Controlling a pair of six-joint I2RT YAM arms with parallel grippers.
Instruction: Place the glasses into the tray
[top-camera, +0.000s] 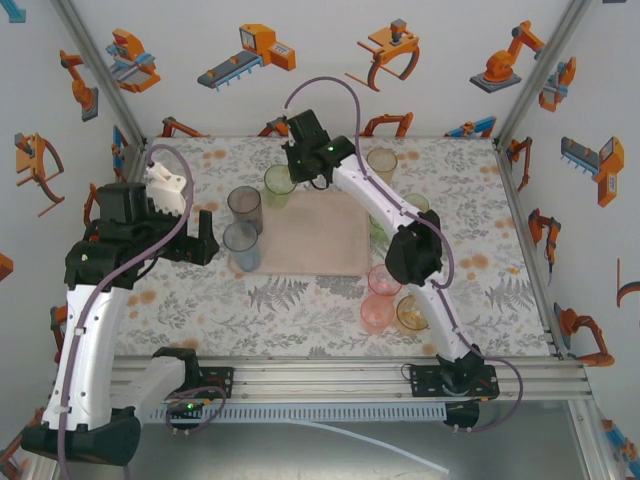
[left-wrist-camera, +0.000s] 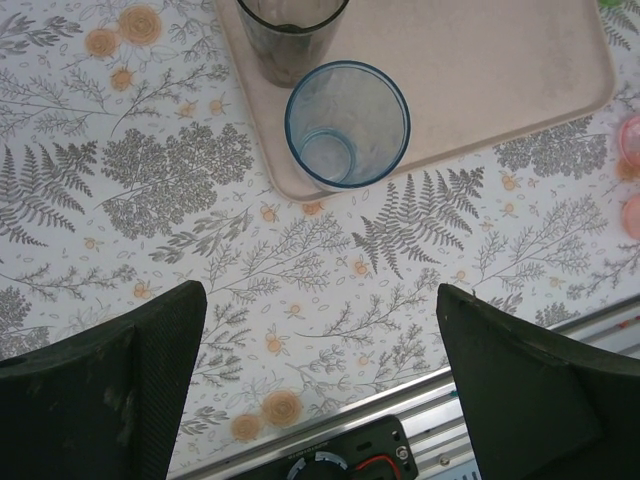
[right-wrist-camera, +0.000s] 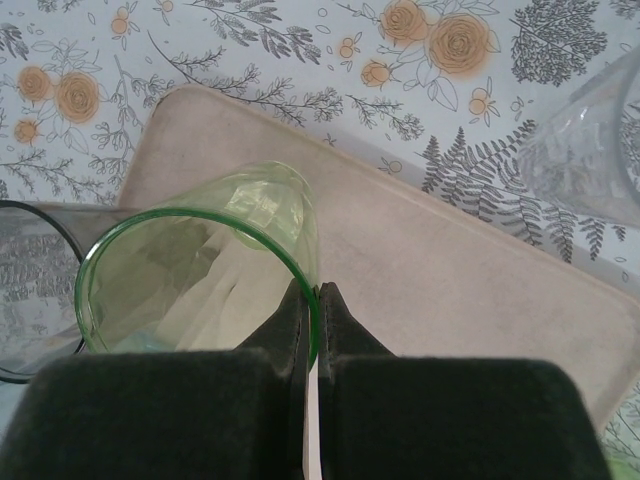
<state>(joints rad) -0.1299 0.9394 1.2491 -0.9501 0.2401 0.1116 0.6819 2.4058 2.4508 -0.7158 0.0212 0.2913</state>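
Observation:
My right gripper should next move gently over the tray's bare far corner (top-camera: 270, 200) (right-wrist-camera: 180, 125) below it, by the grey glass. Then it should lower the green glass and let go of the green glass's rim.
The pale pink tray (top-camera: 320, 240) lies mid-table. My right gripper (right-wrist-camera: 318, 296) is shut on the rim of a green glass (right-wrist-camera: 190, 270), one finger inside and one outside, holding it tilted over the tray's (right-wrist-camera: 460, 290) far left corner. From above, the green glass (top-camera: 277, 184) hangs under the right gripper (top-camera: 293, 180). A grey glass (top-camera: 244, 207) and a blue glass (top-camera: 241, 245) stand on the tray's left edge. My left gripper (left-wrist-camera: 318, 295) hovers open and empty over the table, near the blue glass (left-wrist-camera: 347, 125) and grey glass (left-wrist-camera: 290, 35).
A clear glass (top-camera: 381, 163) stands beyond the tray's far right corner. Pink (top-camera: 384, 279), orange (top-camera: 377, 313) and amber (top-camera: 411, 313) glasses cluster near the right arm at the front. The metal rail (top-camera: 330, 378) runs along the table's near edge.

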